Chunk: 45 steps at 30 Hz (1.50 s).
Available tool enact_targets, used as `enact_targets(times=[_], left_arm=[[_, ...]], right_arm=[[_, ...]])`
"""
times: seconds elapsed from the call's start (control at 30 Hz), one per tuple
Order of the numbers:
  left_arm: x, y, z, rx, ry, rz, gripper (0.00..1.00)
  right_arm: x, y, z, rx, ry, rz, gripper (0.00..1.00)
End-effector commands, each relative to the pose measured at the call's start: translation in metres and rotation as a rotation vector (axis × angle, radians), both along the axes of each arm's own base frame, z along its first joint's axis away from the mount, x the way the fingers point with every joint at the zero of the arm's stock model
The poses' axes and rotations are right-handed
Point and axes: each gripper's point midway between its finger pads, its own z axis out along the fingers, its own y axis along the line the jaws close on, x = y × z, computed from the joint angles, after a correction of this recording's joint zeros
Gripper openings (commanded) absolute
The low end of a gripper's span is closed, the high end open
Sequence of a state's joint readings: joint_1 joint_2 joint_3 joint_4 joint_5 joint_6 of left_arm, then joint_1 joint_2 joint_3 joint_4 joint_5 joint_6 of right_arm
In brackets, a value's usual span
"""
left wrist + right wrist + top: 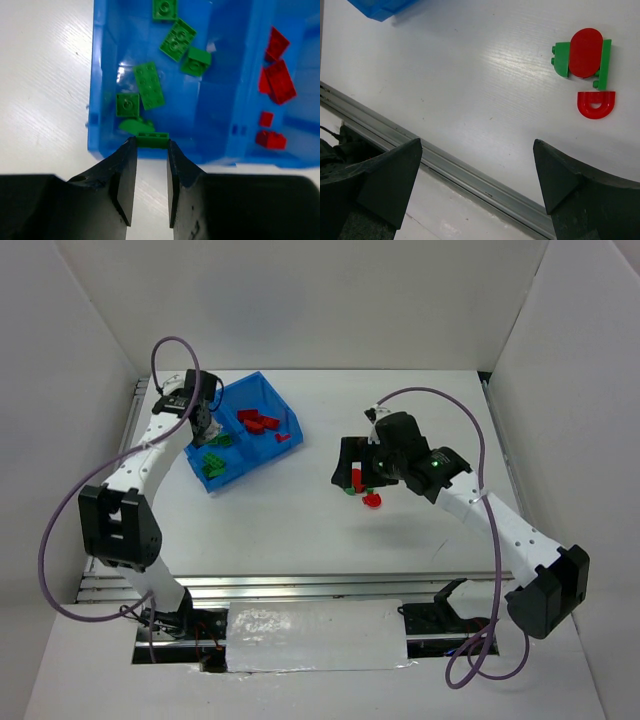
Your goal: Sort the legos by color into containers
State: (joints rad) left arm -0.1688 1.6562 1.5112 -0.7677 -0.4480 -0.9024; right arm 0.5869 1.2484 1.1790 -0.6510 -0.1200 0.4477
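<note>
My right gripper will next go down and toward the right in the wrist view, over the red arch lego (372, 501) (596, 105), because it matches the red legos in the bin.
My left gripper (151, 145) is shut on a small green lego (152, 140), pinched at the fingertips over the near wall of the blue bin (97, 75). Several green legos (148, 85) lie in the compartment just beyond it, and red legos (279, 80) lie in the other compartment. In the top view this gripper (203, 430) hangs over the bin's left part (262, 390). My right gripper (477, 144) stands open and empty above the table. Ahead of it lie a rounded red lego joined to green pieces (585, 52) and a red arch lego (596, 104), seen from above as a red lego (373, 500).
A grey metal rail (470, 175) runs along the table's near edge under the right gripper. White walls enclose the table on three sides. A crinkled white sheet (315, 635) covers the front between the arm bases.
</note>
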Motion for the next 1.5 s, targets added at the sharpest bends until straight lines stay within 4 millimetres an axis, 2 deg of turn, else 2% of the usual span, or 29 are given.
enact_targets(times=[0.0, 0.03, 0.07, 0.1, 0.17, 0.23, 0.33, 0.37, 0.4, 0.43, 0.53, 0.6, 0.63, 0.67, 0.7, 0.73, 0.8, 0.83, 0.87, 0.97, 1.07, 1.23, 1.37, 1.47], left_arm=[[0.018, 0.012, -0.014, 0.045, 0.051, -0.022, 0.35], [0.027, 0.013, -0.014, 0.046, 0.032, -0.026, 0.47], [0.032, 0.014, -0.012, 0.049, 0.022, -0.026, 0.70], [0.035, 0.016, -0.016, 0.052, 0.033, -0.022, 0.79], [0.039, 0.023, -0.011, 0.053, 0.021, -0.005, 0.99], [0.040, 0.027, -0.004, 0.049, 0.006, 0.001, 1.00], [0.037, 0.029, 0.016, 0.048, -0.038, -0.005, 0.99], [0.034, 0.031, 0.028, 0.055, -0.060, -0.010, 1.00], [0.029, 0.032, 0.042, 0.066, -0.086, -0.033, 1.00], [0.030, 0.031, 0.045, 0.062, -0.094, -0.036, 1.00], [0.018, 0.024, 0.060, 0.045, -0.093, -0.098, 0.99], [0.005, 0.011, 0.070, 0.011, -0.113, -0.174, 0.99], [-0.001, 0.005, 0.062, -0.004, -0.100, -0.205, 0.99], [-0.007, -0.004, 0.063, -0.026, -0.107, -0.257, 0.99], [-0.016, -0.007, 0.073, -0.031, -0.139, -0.279, 0.99], [-0.028, -0.015, 0.072, -0.047, -0.142, -0.322, 1.00], [-0.040, -0.022, 0.070, -0.059, -0.142, -0.366, 1.00], [-0.048, -0.026, 0.060, -0.068, -0.119, -0.392, 1.00], [-0.053, -0.029, 0.064, -0.066, -0.135, -0.427, 1.00], [-0.068, -0.036, 0.055, -0.088, -0.109, -0.495, 0.99], [-0.078, -0.041, 0.047, -0.106, -0.080, -0.534, 0.99], [-0.082, -0.045, 0.051, -0.117, -0.092, -0.565, 0.99], [-0.083, -0.044, 0.051, -0.111, -0.087, -0.569, 1.00], [-0.083, -0.044, 0.046, -0.114, -0.074, -0.572, 1.00]], right_arm=[[0.006, 0.005, 0.025, 0.031, -0.067, 0.012, 1.00], [0.005, 0.006, 0.024, 0.032, -0.064, 0.015, 1.00], [0.005, 0.006, 0.023, 0.030, -0.064, 0.012, 1.00], [0.006, 0.006, 0.021, 0.029, -0.064, 0.012, 1.00], [0.006, 0.004, 0.011, 0.015, -0.046, 0.003, 1.00], [0.009, 0.003, 0.000, -0.005, -0.027, -0.009, 1.00], [0.018, -0.003, -0.021, -0.063, -0.005, -0.052, 1.00], [0.022, -0.008, -0.028, -0.085, 0.003, -0.075, 1.00], [0.036, -0.022, -0.042, -0.151, 0.013, -0.149, 1.00], [0.038, -0.021, -0.046, -0.158, 0.024, -0.151, 1.00], [0.053, -0.036, -0.066, -0.235, 0.056, -0.200, 1.00], [0.061, -0.042, -0.074, -0.246, 0.067, -0.213, 1.00], [0.064, -0.043, -0.081, -0.259, 0.083, -0.199, 1.00], [0.066, -0.045, -0.085, -0.274, 0.087, -0.202, 1.00], [0.068, -0.048, -0.088, -0.289, 0.091, -0.211, 1.00], [0.071, -0.053, -0.097, -0.314, 0.104, -0.217, 1.00], [0.073, -0.058, -0.107, -0.334, 0.118, -0.226, 1.00], [0.072, -0.062, -0.120, -0.347, 0.147, -0.231, 1.00], [0.074, -0.062, -0.125, -0.335, 0.156, -0.231, 1.00], [0.073, -0.066, -0.144, -0.327, 0.187, -0.229, 1.00], [0.078, -0.067, -0.157, -0.324, 0.218, -0.240, 1.00], [0.073, -0.070, -0.186, -0.367, 0.291, -0.246, 1.00], [0.067, -0.069, -0.198, -0.353, 0.302, -0.239, 0.99], [0.065, -0.072, -0.206, -0.376, 0.318, -0.243, 0.95]])
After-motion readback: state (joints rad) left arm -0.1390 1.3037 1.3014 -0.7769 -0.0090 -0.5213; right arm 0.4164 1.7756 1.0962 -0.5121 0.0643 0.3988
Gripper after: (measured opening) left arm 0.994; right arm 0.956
